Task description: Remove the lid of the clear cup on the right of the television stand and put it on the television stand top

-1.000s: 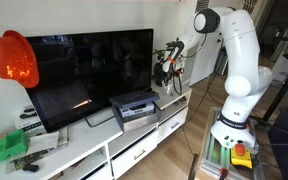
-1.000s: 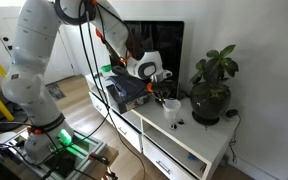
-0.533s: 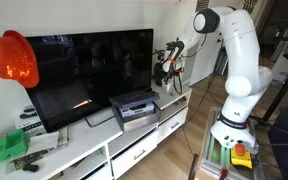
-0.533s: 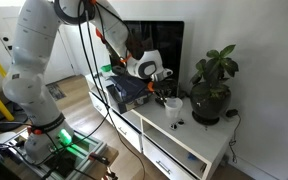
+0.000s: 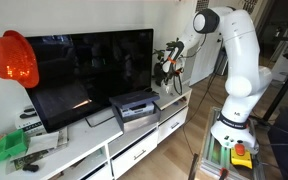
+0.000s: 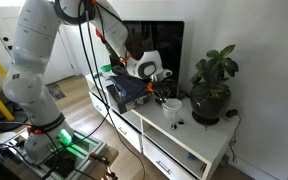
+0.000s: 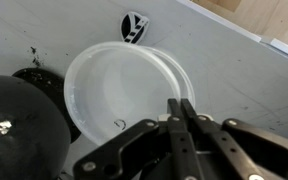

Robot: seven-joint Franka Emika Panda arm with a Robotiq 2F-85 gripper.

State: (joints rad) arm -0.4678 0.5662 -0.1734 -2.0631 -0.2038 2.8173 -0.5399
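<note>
I will move my gripper away from the plant next, lower the lid and release it, because the cup is still below the lid and the stand top (image 6: pixel 153 113) (image 7: pixel 252 76) between the cup and the grey box device is bare.
The clear cup (image 6: pixel 171 110) stands at the right end of the white television stand (image 6: pixel 199 142), beside the potted plant. In the wrist view I look down on its round see-through lid (image 7: pixel 119 88). My gripper (image 7: pixel 181 101) has its two fingers pressed together at the lid's near rim, pinching its edge. The lid's right edge shows as a double arc, slightly offset from the cup. In the exterior views the gripper (image 6: pixel 163 94) hangs just over the cup, and it is close to the leaves (image 5: pixel 169 75).
A dark potted plant (image 6: pixel 212 88) stands right next to the cup; its black pot (image 7: pixel 14 130) fills the wrist view's left. A grey box device (image 5: pixel 134 105) and the black television (image 5: pixel 84 70) sit further along. A small black-and-white emblem (image 7: pixel 134 25) lies beyond the cup.
</note>
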